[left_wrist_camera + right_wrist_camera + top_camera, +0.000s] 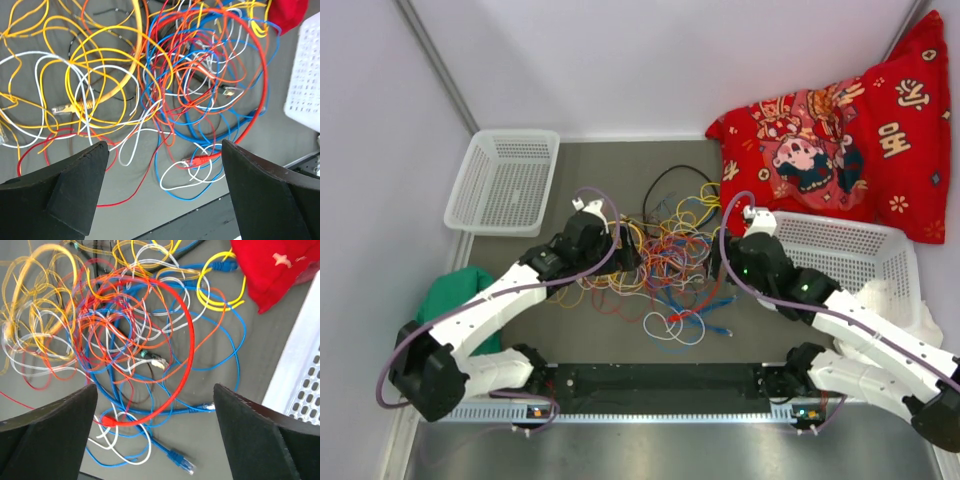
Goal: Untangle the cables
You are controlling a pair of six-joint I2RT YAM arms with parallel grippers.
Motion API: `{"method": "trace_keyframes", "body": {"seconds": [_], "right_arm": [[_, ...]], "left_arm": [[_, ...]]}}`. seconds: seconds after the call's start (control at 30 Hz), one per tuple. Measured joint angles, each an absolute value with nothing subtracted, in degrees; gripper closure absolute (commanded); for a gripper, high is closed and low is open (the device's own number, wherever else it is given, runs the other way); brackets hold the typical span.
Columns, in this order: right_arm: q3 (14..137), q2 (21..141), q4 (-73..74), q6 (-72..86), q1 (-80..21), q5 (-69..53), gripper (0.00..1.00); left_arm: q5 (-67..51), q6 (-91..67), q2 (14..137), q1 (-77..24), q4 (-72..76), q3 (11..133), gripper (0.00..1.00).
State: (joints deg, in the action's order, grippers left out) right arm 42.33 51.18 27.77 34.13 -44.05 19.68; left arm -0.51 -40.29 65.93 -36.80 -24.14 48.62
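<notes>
I should next lower my right gripper onto the thick red cable's outer bend, fingers on either side, since it's atop the thinner wires at the heap's edge.
The cables (665, 255) lie in one tangled heap of yellow, orange, red, blue, white and black wire on the grey table, between the two arms. My left gripper (623, 256) hovers at the heap's left edge, jaws open and empty. In its wrist view the left gripper (164, 145) frames a red plug (200, 159) among white and blue loops, below a thick yellow cable (134, 60). My right gripper (733, 258) hangs open at the heap's right edge. Below the right gripper (155, 387) run a thick red cable (191, 335) and a blue plug (181, 460).
A white basket (505, 180) sits at the back left; another white basket (850, 250) stands right, beside the right arm. A red printed cushion (840, 140) lies at the back right. A green cloth (455, 290) lies under the left arm. A black rail (660, 380) runs along the near edge.
</notes>
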Motion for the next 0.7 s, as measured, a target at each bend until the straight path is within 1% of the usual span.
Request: {"method": "trace_keyframes", "body": {"seconds": [0.13,0.23,0.37,0.43,0.53,0.7], "right_arm": [[39.64,51.96,25.91,32.53,-44.05,17.08,0.14],[40.56,56.36,24.86,31.42,-44.05,15.35,0.22],[43.29,65.47,23.7,30.61,-44.05,15.0,0.38],[44.27,68.75,23.29,30.59,-44.05,16.34,0.42],[46.37,73.3,23.62,31.05,-43.86,19.57,0.47],[49.19,79.4,23.77,31.83,-42.85,23.59,0.49]], "left_arm": [[-0.62,-40.32,66.52,-36.8,-24.73,48.62,0.01],[-0.6,-40.34,66.41,-36.8,-24.64,48.62,0.01],[-0.6,-40.53,64.88,-36.8,-24.38,48.27,0.01],[-0.25,-40.64,63.66,-36.8,-24.25,47.77,0.01],[0.1,-40.99,61.69,-36.8,-24.03,46.24,0.01],[0.8,-41.5,60.07,-36.8,-24.32,44.16,0.01]]}}
